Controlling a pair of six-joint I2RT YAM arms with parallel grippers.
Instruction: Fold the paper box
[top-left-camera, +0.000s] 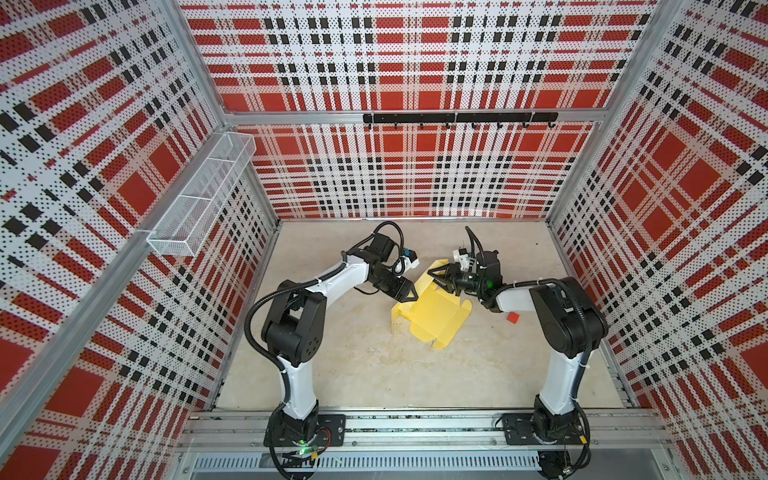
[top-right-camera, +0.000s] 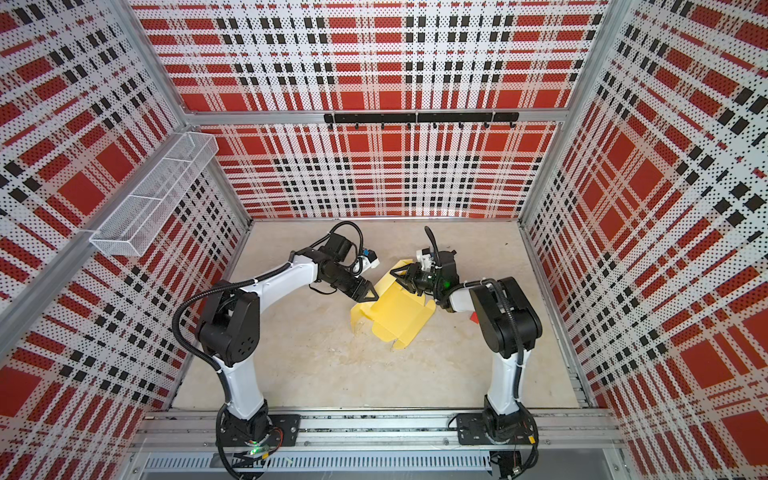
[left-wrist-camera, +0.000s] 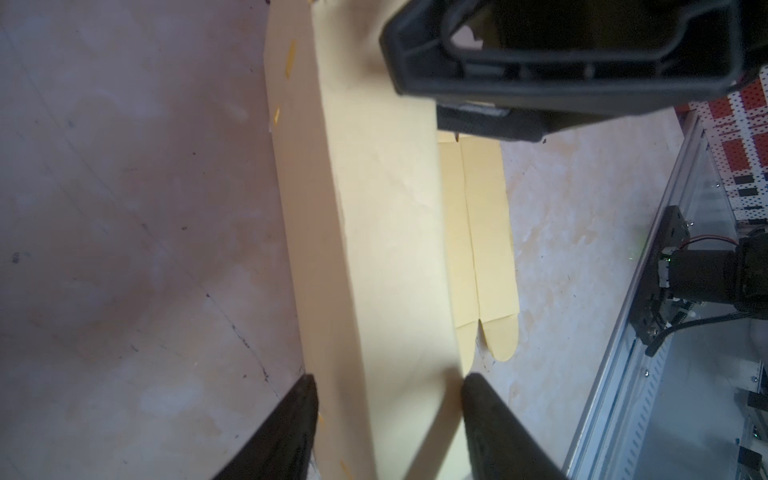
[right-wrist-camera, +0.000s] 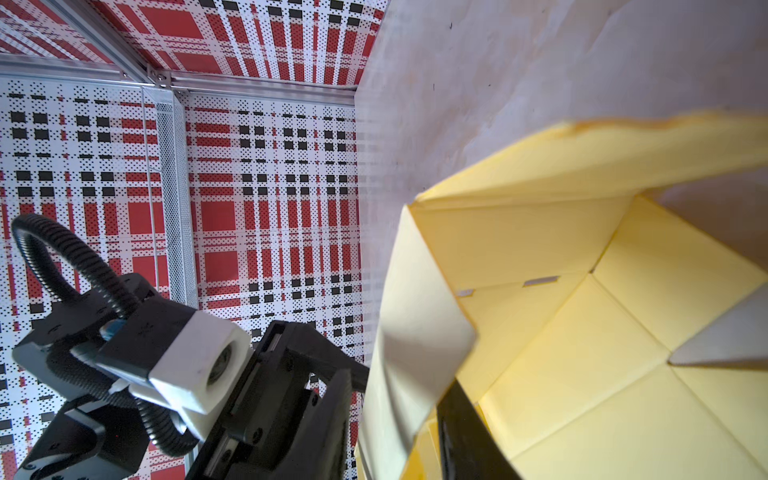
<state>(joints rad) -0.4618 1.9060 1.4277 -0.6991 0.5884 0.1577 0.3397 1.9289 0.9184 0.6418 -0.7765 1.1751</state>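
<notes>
Next, with the box side's pale top edge (top-left-camera: 427, 280) (right-wrist-camera: 400, 412) already standing between its open fingers, my right gripper eases slightly toward my left gripper and closes there.
The paper box (top-left-camera: 436, 316) (top-right-camera: 401, 320) is a pale yellow card lying mid-table, partly folded, with some walls and flaps raised. My left gripper (top-left-camera: 409, 297) (top-right-camera: 370, 295) is at its left edge. In the left wrist view it (left-wrist-camera: 388, 380) is open, its fingers standing on either side of a ridge of card (left-wrist-camera: 382, 228) that fills the gap. My right gripper (top-left-camera: 440, 276) (top-right-camera: 403, 276) is at the box's far corner. In the right wrist view it (right-wrist-camera: 399, 382) is open around a pale raised flap (right-wrist-camera: 415, 332), one black finger (right-wrist-camera: 461, 436) inside the box.
A small red square piece (top-left-camera: 513, 318) lies on the table by the right arm. A white mesh basket (top-left-camera: 199, 195) hangs on the left wall and a black hook rail (top-left-camera: 459, 117) on the back wall. Plaid walls close three sides; a metal rail (top-left-camera: 415, 428) runs along the front.
</notes>
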